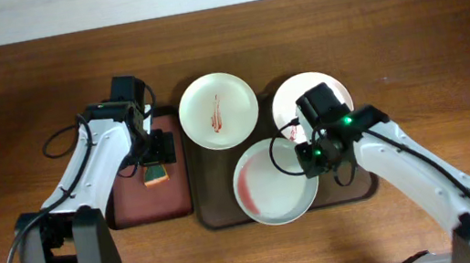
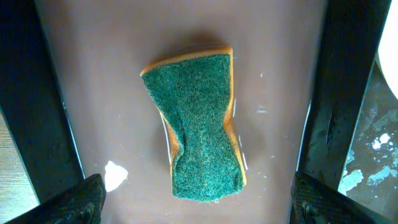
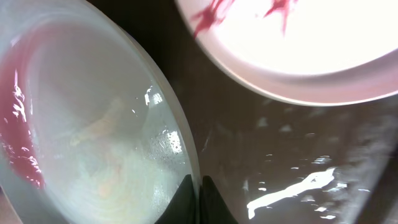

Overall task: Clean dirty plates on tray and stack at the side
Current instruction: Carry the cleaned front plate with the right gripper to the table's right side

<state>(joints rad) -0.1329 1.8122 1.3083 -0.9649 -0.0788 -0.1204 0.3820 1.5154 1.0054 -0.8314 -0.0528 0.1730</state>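
Note:
The robot's right gripper needs to lift the plate and tilt it, then bring it down next to the big tray, to the right in the overhead view.
The dark brown tray (image 1: 219, 212) holds two plates, and a third is held above it. A white plate (image 1: 218, 110) with red streaks lies at its back left. A second white plate (image 1: 304, 94) with red streaks lies at the back right and also shows in the right wrist view (image 3: 298, 50). A pale greenish-white plate (image 1: 270, 186) with a red smear on its left side is held up over the front of the tray. My right gripper (image 1: 312, 153) is shut on this plate's right rim (image 3: 93, 124), one finger on each side (image 3: 199, 202). My left gripper (image 1: 153, 152) is open above a green sponge (image 2: 199, 124), its fingers (image 2: 200, 205) apart from it.
The sponge (image 1: 156, 174) lies on a smaller reddish-brown tray (image 1: 135, 205) left of the big tray; a white speck (image 2: 115, 174) lies beside it. Bare wooden table (image 1: 8, 90) surrounds both trays. The wet tray floor (image 3: 280, 162) shows between the plates.

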